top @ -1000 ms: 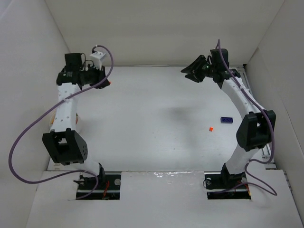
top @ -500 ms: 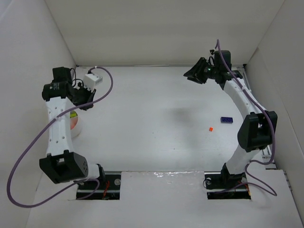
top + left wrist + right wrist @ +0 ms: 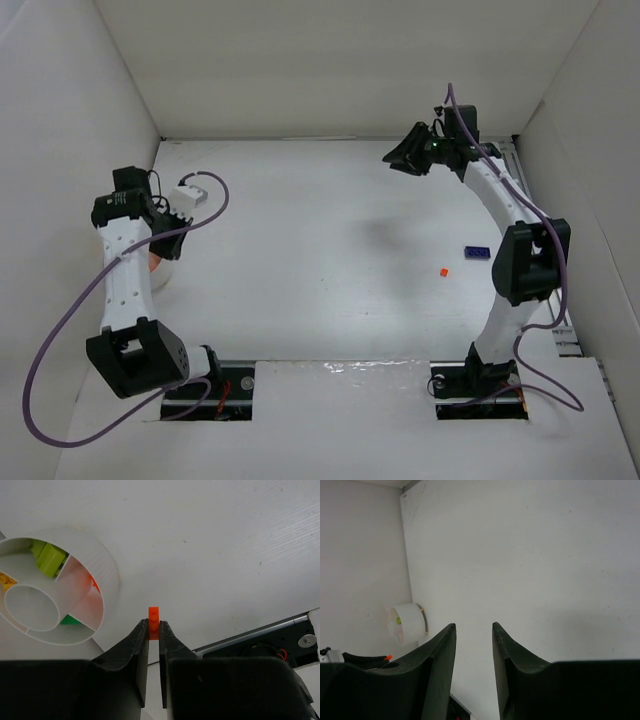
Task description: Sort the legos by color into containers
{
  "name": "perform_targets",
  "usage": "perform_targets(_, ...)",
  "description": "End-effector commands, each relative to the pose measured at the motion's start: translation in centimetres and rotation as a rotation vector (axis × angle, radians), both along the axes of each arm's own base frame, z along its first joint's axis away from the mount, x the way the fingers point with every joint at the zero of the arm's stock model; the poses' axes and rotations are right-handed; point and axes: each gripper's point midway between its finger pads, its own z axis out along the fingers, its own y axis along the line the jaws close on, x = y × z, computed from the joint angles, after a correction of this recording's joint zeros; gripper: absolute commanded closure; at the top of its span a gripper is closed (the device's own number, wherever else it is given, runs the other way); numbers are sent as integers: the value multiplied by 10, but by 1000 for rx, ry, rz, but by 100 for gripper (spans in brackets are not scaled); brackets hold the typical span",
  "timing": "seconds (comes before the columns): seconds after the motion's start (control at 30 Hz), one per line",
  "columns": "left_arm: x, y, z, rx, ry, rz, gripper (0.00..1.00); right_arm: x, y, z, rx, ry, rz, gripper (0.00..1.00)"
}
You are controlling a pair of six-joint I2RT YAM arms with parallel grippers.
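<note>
The left gripper moves its orange lego down over one section of the white container (image 3: 160,279) next, as that section already holds an orange lego.
In the left wrist view my left gripper (image 3: 154,625) is shut on a small orange lego (image 3: 153,616), held just right of a round white divided container (image 3: 107,573). Its compartments hold a lime lego (image 3: 50,560), a green one (image 3: 70,620) and an orange one (image 3: 93,583). From above, the left gripper (image 3: 168,238) hovers by that container (image 3: 160,279), which the arm partly hides. My right gripper (image 3: 397,156) is raised at the far right, open and empty (image 3: 473,626). An orange lego (image 3: 443,271) and a blue lego (image 3: 477,252) lie on the floor.
White walls enclose the floor on the left, back and right. The left arm's purple cable (image 3: 60,320) loops beside the left wall. The arm bases' mounting slots (image 3: 210,388) sit along the near edge. The right wrist view shows the container (image 3: 408,624) far off by the left wall.
The left arm has swung from the far left corner back toward the container, carrying the orange lego. The right arm shifted only slightly.
</note>
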Motion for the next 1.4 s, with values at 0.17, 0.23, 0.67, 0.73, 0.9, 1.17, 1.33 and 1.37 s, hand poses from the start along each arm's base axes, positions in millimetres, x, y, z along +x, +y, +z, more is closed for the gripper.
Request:
perform_targets(0.17,-11,42,-11,22,62,135,100,7,-8,26,23,-61,2,61)
perform_targets(0.23,-7,51,-9,22,61,159,100,5,-8,27,23,-61,2,61)
perform_targets(0.67,4,82,-22,46,107,269,100,6,-7,27,36,-59,-7,61)
perform_targets(0.73,6,85,-24,53,108,284,100,6,-7,27,36,-59,-7,61)
perform_targets(0.9,14,92,-26,66,103,325,93,6,-7,27,36,-59,-7,61)
perform_targets(1.17,26,101,-27,81,83,366,92,6,-7,27,36,-59,-7,61)
perform_targets(1.33,30,105,-29,89,85,369,85,7,-8,26,31,-59,-15,61)
perform_targets(1.37,32,106,-27,92,77,370,83,7,-8,26,31,-59,-15,61)
